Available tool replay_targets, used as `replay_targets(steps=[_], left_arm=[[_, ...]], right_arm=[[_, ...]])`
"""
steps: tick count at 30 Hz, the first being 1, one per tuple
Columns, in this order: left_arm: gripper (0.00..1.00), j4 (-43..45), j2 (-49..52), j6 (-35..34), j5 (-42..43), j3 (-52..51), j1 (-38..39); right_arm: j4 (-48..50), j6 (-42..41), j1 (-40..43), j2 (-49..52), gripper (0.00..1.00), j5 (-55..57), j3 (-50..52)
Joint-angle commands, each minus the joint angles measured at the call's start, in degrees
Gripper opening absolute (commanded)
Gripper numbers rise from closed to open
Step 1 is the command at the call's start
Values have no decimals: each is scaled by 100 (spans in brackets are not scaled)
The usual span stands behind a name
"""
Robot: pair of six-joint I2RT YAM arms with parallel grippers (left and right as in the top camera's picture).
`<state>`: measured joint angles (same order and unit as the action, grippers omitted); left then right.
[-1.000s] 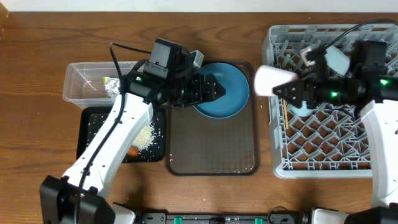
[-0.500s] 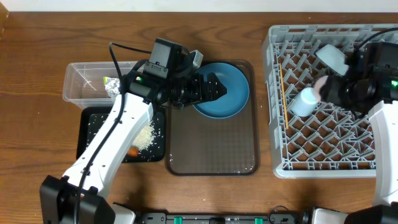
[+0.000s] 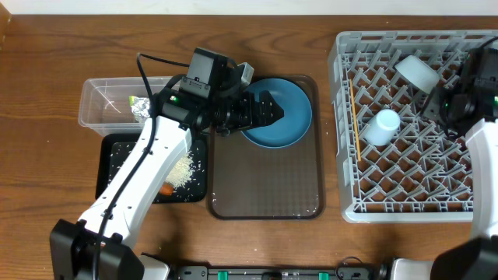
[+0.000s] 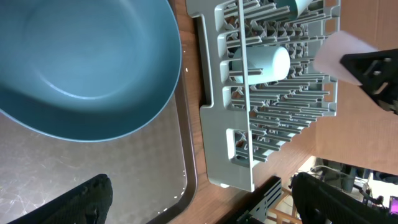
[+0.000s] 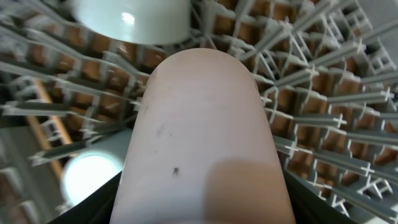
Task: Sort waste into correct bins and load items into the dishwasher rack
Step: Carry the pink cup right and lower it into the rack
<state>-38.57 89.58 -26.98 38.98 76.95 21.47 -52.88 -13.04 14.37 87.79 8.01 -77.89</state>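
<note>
My right gripper brings the pale-pink cup down onto the rack's wires beside the light-blue cup (image 3: 381, 127) next and releases it, since that part of the rack is empty.
My left gripper (image 3: 268, 109) is open and empty, hovering at the left rim of the dark-blue plate (image 3: 284, 117), which lies on the brown tray; the plate (image 4: 81, 62) fills the left wrist view above the open jaws (image 4: 205, 205). My right gripper (image 3: 455, 105) is over the right side of the grey rack (image 3: 412, 194) and is shut on the pale-pink cup (image 5: 199, 137). In the rack lie the light-blue cup (image 3: 381, 127), the white bowl (image 3: 416, 72) and the chopsticks (image 3: 354, 117). The arm hides the pink cup from overhead.
The clear tub (image 3: 101, 117) holds the foil wrapper (image 3: 140, 105). The black tray (image 3: 117, 167) holds rice (image 3: 180, 171) and the carrot (image 3: 166, 188). The brown serving tray (image 3: 264, 187) lies between the black tray and the rack.
My right gripper has carried the pink cup from the rack's left edge rightward over the rack. The left arm and plate have not moved.
</note>
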Motion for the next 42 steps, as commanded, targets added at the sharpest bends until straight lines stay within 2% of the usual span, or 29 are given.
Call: replay_targets(steps=[1, 13, 14, 15, 17, 21, 25, 31, 38, 42], left_arm=[[94, 0, 15, 39, -31, -9, -17], [94, 0, 15, 39, -31, -9, -17], [95, 0, 15, 39, -31, -9, -17], [94, 0, 15, 39, -31, -9, -17], [94, 0, 15, 39, -31, -9, -17], [94, 0, 15, 39, -31, -9, -17], [94, 0, 15, 39, -31, -9, -17], [94, 0, 15, 39, -31, -9, -17], [95, 0, 15, 39, -31, -9, -17], [95, 0, 15, 39, -31, -9, -17]], right_arm=[[-31, -175, 157, 221, 21, 85, -74], [-24, -177, 254, 944, 23, -11, -74], [-20, -177, 254, 994, 25, -11, -74], [-20, -177, 254, 1047, 29, -11, -74], [-20, -173, 254, 1097, 42, -35, -74], [4, -175, 254, 1069, 83, -116, -90], [-76, -177, 254, 949, 94, -118, -197], [-577, -166, 249, 645, 97, -688, -699], [-931, 590, 173, 155, 97, -2802, -911], [-953, 988, -66, 59, 96, -3445, -911]])
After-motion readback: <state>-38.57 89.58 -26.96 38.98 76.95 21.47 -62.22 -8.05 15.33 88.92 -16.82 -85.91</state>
